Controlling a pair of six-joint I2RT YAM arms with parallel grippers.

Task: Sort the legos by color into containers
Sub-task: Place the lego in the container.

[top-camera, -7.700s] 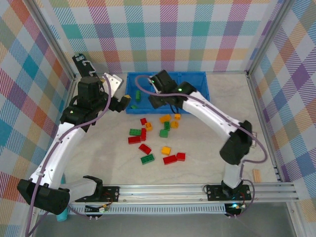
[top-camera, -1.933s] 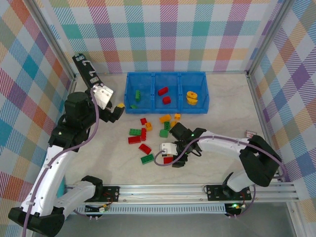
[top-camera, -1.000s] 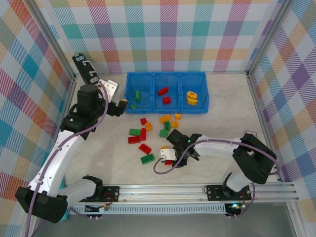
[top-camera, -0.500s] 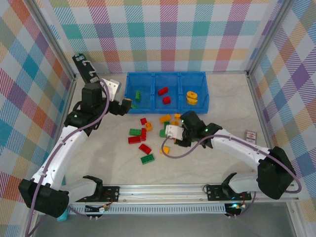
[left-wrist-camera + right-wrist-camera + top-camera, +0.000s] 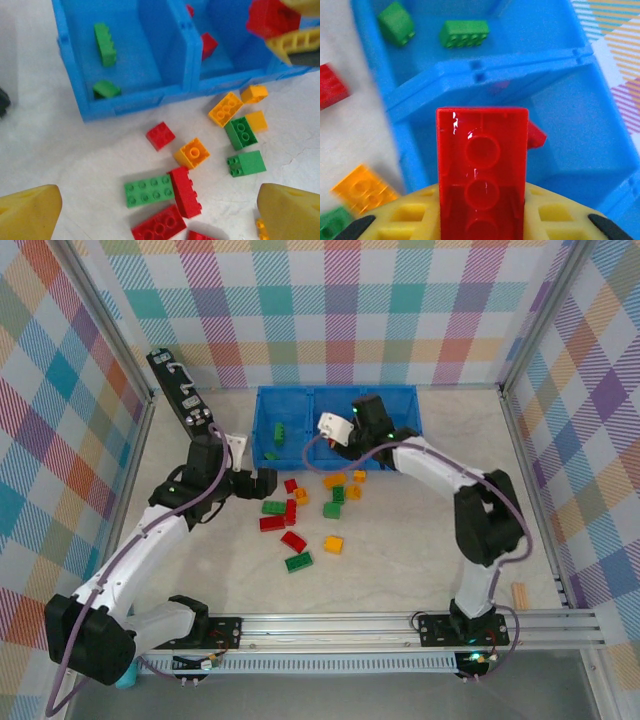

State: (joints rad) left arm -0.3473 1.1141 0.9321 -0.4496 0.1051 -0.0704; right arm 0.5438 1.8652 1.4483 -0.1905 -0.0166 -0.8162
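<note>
The middle container already has another red lego lying in it, so my right gripper will next lower into it and release the red lego above the container's bottom.
The blue tray (image 5: 400,463) of three containers lies at the back of the table. My right gripper (image 5: 338,438) is shut on a red lego (image 5: 482,170) and holds it over the middle container (image 5: 570,125), where two other red legos (image 5: 536,135) lie. Two green legos (image 5: 464,32) sit in the left container (image 5: 125,55). Loose red, green and orange legos (image 5: 300,515) are scattered in front of the tray. My left gripper (image 5: 160,215) hangs open over a green lego (image 5: 149,191) and a red lego (image 5: 186,191), touching neither.
A long black bar with white marks (image 5: 178,385) leans at the back left. A small wooden block (image 5: 520,595) lies at the front right by the rail. Checked walls and metal frame rails enclose the table.
My right gripper has carried the red lego from the front of the pile up and back to the tray's middle container. The left gripper has come down and right toward the loose legos.
</note>
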